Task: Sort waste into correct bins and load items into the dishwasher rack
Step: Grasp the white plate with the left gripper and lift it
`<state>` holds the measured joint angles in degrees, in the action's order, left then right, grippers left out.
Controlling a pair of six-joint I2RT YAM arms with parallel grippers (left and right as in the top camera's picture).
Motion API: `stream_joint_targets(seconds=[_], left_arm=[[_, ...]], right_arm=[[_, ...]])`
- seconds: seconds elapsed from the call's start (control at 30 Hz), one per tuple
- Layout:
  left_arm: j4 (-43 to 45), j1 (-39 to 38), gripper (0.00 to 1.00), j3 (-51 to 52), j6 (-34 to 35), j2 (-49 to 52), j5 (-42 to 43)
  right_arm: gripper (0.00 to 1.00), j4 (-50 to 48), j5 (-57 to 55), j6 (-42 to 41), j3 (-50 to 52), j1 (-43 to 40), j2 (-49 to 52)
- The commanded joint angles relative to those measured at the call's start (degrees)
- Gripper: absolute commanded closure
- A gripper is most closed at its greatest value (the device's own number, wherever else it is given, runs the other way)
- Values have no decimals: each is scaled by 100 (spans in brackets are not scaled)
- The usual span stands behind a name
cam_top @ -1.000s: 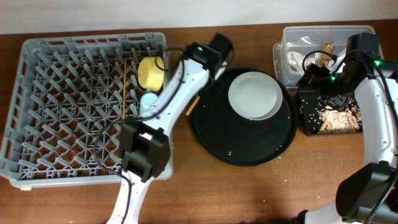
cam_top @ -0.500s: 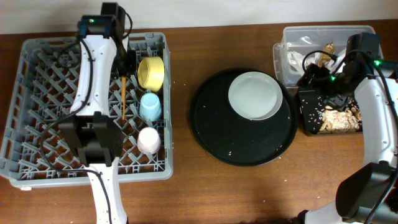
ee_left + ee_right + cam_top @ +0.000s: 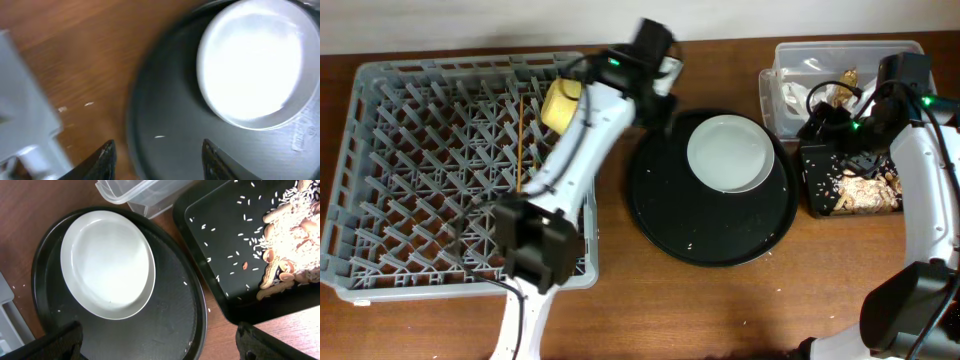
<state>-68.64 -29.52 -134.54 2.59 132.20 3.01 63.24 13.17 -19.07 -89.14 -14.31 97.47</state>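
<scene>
Next, my left gripper moves to the right in the overhead view and down onto the plate-bowl's rack-side rim (image 3: 690, 153) (image 3: 201, 75), since that rim lies nearest its open fingers.
My left gripper (image 3: 160, 157) hangs open and empty over the left rim of the round black tray (image 3: 165, 115), beside the pale plate-bowl (image 3: 250, 65). In the overhead view the left gripper (image 3: 658, 100) is between the grey dishwasher rack (image 3: 410, 150) and the plate-bowl (image 3: 730, 152). The yellow bowl (image 3: 560, 105) and chopsticks (image 3: 523, 140) sit in the rack; my left arm hides the cups. My right gripper (image 3: 160, 345) stands wide open, empty, above the round tray's right side. Peanuts in their shells (image 3: 285, 255) lie in the black bin (image 3: 210, 245). Tissue (image 3: 795, 95) and wrapper (image 3: 842, 80) lie in the clear tub (image 3: 775, 60).
The round black tray (image 3: 710, 235) fills the table's middle. My left arm (image 3: 570, 170) crosses the rack's right side. The right arm (image 3: 920, 190) runs along the table's right edge. Rice grains are scattered in the black bin (image 3: 815, 185).
Half a second ago my left gripper was over the rack; it has swung right to the round tray's rim and its jaws have opened. The right arm has not moved.
</scene>
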Motion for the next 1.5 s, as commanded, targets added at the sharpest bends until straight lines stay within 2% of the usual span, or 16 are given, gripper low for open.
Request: stream_joint_targets(seconds=[0.0,0.13,0.23,0.47,0.53,0.63,0.67,0.9,1.07,1.13,1.23,1.27,1.3,1.37,1.43,1.47], left_arm=[[181,-494,45,-50,-85,-149,-302],[396,-623,45,-50,282,417,-271],[481,-671,45,-50,302,1051,306],[581,-772,47,-50,426,1707,387],[643,-787,71,-50,426,1707,389],[647,-787,100,-52,426,1707,387],[621,-780,100,-90,424,1685,385],[-1209,234,100,-2015,422,387,-1401],[-2664,726,100,-2057,444,-684,-3259],[-2809,946,100,-1996,616,-1102,-3432],[-2809,1298,100,-1272,817,-1985,-3438],[-2809,1423,100,-632,1110,-2409,-3593],[-2809,1580,100,614,1950,-3088,-4291],[-2712,1668,100,1733,2667,-3565,-4798],[-2050,1668,100,2658,2673,-3622,-5073],[-1397,1657,100,3386,2669,-3622,-5305]], right_arm=[[2,4,28,20,-87,2,20],[1,4,28,20,-87,2,20],[2,4,28,20,-87,2,20],[1,4,28,20,-87,2,20],[2,4,28,20,-87,2,20],[2,4,28,20,-87,2,20],[2,2,28,20,-87,2,20],[2,4,28,20,-87,2,20],[2,2,28,20,-87,2,20],[2,4,28,20,-87,2,20],[2,2,28,20,-87,2,20],[2,2,28,20,-87,2,20],[2,4,28,20,-87,2,20],[2,4,28,20,-87,2,20],[2,4,28,20,-87,2,20],[1,2,28,20,-87,2,20]])
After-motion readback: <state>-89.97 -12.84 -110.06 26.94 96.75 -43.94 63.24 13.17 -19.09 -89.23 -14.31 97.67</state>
